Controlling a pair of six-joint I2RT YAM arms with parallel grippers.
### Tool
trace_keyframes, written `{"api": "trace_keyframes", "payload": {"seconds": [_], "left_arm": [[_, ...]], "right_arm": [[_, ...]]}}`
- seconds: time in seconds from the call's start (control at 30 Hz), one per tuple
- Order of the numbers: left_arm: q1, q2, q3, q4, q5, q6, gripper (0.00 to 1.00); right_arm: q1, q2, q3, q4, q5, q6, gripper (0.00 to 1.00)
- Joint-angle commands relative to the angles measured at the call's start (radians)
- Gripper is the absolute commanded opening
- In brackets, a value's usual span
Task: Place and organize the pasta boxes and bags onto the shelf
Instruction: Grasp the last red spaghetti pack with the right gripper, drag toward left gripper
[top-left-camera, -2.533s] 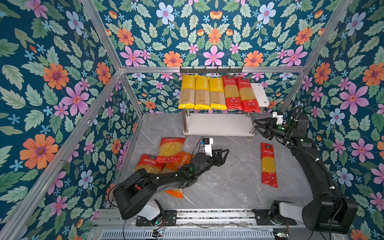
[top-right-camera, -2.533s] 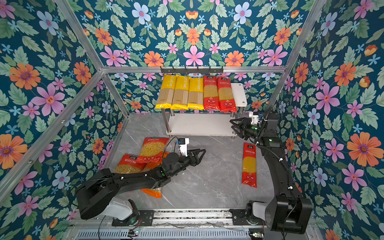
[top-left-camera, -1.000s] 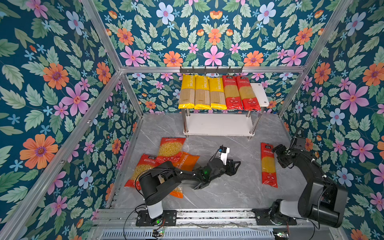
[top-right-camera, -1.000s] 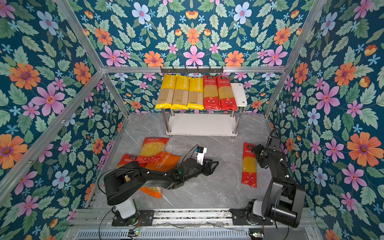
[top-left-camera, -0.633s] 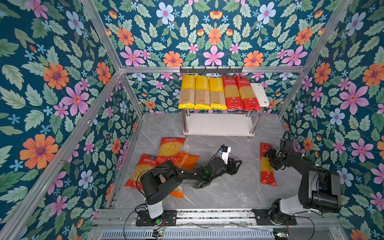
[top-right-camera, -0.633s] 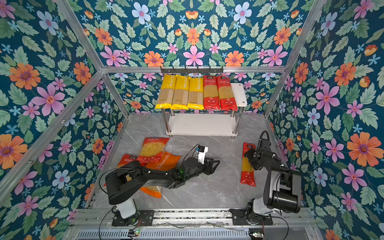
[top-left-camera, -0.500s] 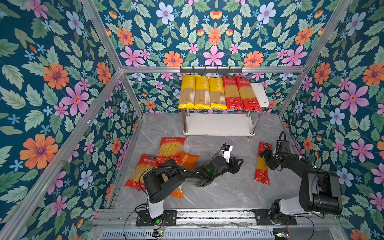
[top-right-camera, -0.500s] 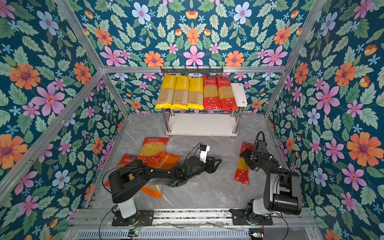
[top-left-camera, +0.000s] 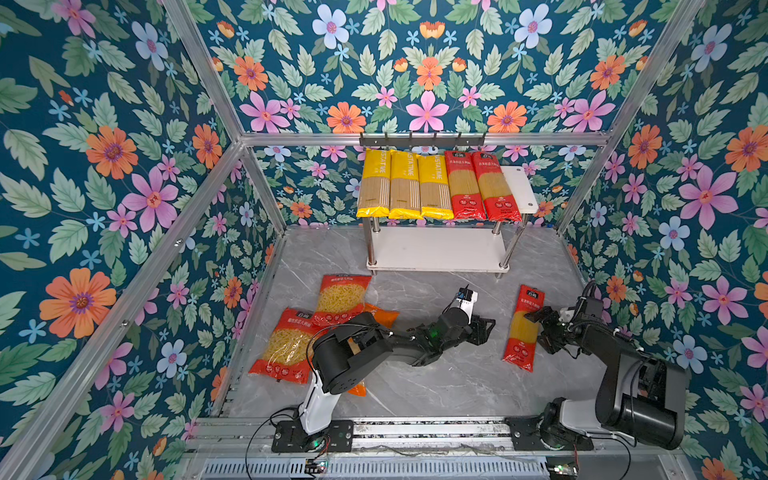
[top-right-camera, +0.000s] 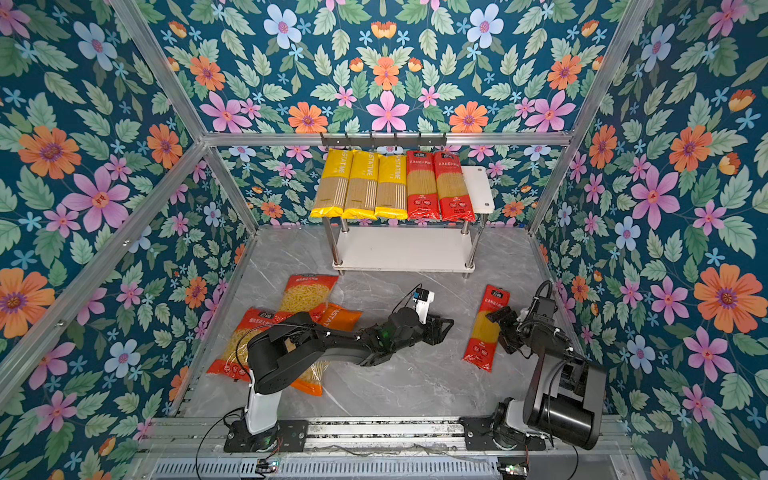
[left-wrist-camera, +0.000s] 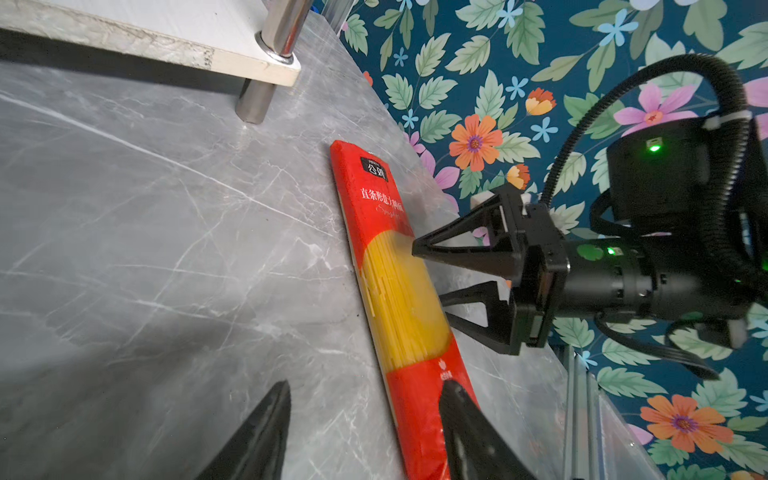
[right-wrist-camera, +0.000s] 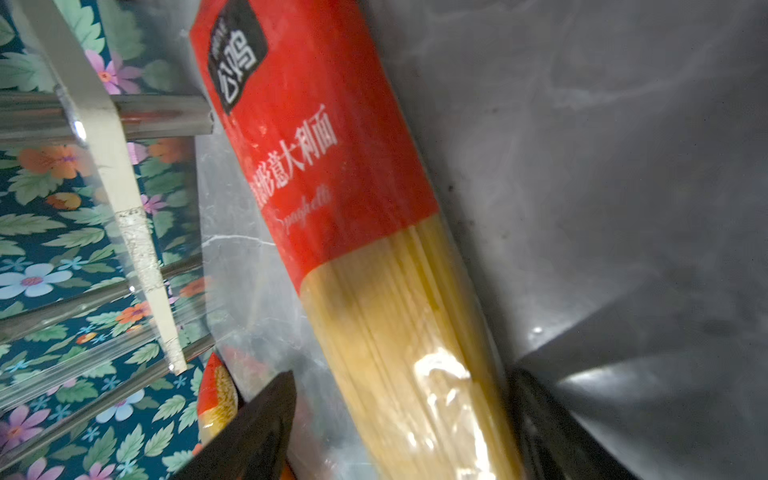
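Observation:
My right gripper needs to ease the open fingers in astride the pack's smooth, filled long edge, which runs just before it, and close.
A long red spaghetti pack (top-left-camera: 524, 328) (top-right-camera: 487, 328) lies slanted on the grey floor, right of centre. My right gripper (top-left-camera: 540, 329) (top-right-camera: 500, 329) stands open at its right edge; in the right wrist view the pack (right-wrist-camera: 374, 249) runs between the two fingers. My left gripper (top-left-camera: 487, 330) (top-right-camera: 444, 328) is open and empty just left of the pack (left-wrist-camera: 399, 291), near its lower end. The shelf (top-left-camera: 519, 187) (top-right-camera: 478, 187) carries three yellow packs (top-left-camera: 403, 187) and two red ones (top-left-camera: 478, 187) on its top board. Two red macaroni bags (top-left-camera: 343, 299) (top-left-camera: 286, 345) and an orange one (top-left-camera: 380, 313) lie on the left floor.
The shelf's lower board (top-left-camera: 436, 249) is bare white. A black hook rail (top-left-camera: 422, 141) hangs on the back wall above the shelf. Flowered walls close in on three sides, the right one close behind my right arm. A metal rail (top-left-camera: 415, 432) runs along the front.
My right gripper came in against the floor pack and its near end swung left, so it now lies slanted. My left gripper edged right toward it.

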Motion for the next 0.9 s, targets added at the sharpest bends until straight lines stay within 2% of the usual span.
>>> {"api": "trace_keyframes", "payload": {"seconds": [0.0, 0.3, 0.4, 0.5, 0.63, 0.73, 0.8, 0.87], "left_arm": [[0.002, -0.024, -0.029, 0.0, -0.012, -0.016, 0.6], [0.002, -0.08, -0.12, 0.044, -0.038, -0.045, 0.6], [0.002, -0.1, -0.142, 0.048, -0.046, -0.044, 0.6], [0.001, -0.099, -0.158, 0.068, -0.054, -0.046, 0.6], [0.001, -0.073, -0.142, 0.091, -0.04, -0.053, 0.6], [0.002, -0.029, -0.086, 0.086, -0.024, -0.038, 0.6], [0.003, 0.008, -0.037, 0.07, -0.013, -0.023, 0.6], [0.005, 0.045, 0.015, 0.045, -0.008, -0.01, 0.6]], "right_arm": [[0.013, 0.054, -0.022, 0.025, -0.013, 0.037, 0.81], [0.147, 0.111, 0.034, 0.076, 0.008, 0.08, 0.64], [0.147, 0.074, 0.023, 0.046, 0.012, 0.072, 0.66], [0.128, 0.022, 0.018, -0.022, 0.036, 0.052, 0.75], [0.007, -0.037, -0.019, -0.028, -0.026, 0.066, 0.79], [-0.008, -0.016, -0.004, -0.013, -0.029, 0.037, 0.79], [-0.004, 0.036, 0.011, 0.011, -0.066, 0.045, 0.75], [0.023, 0.075, 0.007, 0.062, -0.054, 0.067, 0.71]]}}
